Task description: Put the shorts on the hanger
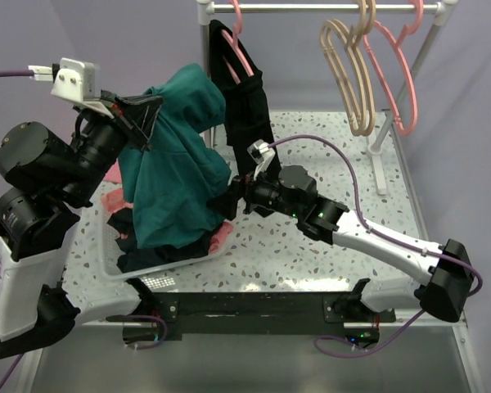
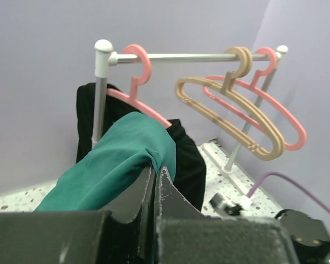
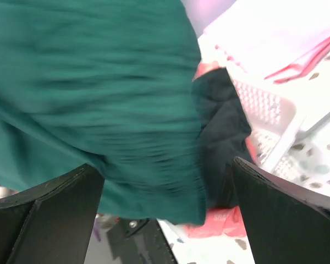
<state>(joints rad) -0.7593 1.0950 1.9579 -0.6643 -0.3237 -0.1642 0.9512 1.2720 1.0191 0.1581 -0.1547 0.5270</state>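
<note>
My right gripper turns its fingers and closes them across the elastic waistband's lower edge (image 1: 215, 220) (image 3: 176, 201) next, since that edge hangs free between the open fingers.
The teal-green shorts (image 1: 176, 164) hang lifted above the white basket (image 1: 114, 266), draped down from my left gripper (image 1: 143, 115), which is shut on their upper edge. In the left wrist view the shorts (image 2: 115, 159) bunch over the closed left gripper (image 2: 155, 171). My right gripper (image 1: 227, 199) is open beside the shorts' lower right edge; in the right wrist view the shorts (image 3: 93, 93) fill the space in front of the open right gripper (image 3: 168, 181). The tan hanger (image 1: 352, 78) hangs on the rail at the back right, also in the left wrist view (image 2: 236, 113).
A long black garment (image 1: 245, 106) hangs on a pink hanger (image 1: 244, 49) at the rail's left end. Another pink hanger (image 1: 401, 74) hangs right of the tan one. The rail's post (image 1: 203, 49) stands behind the shorts. Dark and pink cloths (image 1: 221, 237) lie in the basket.
</note>
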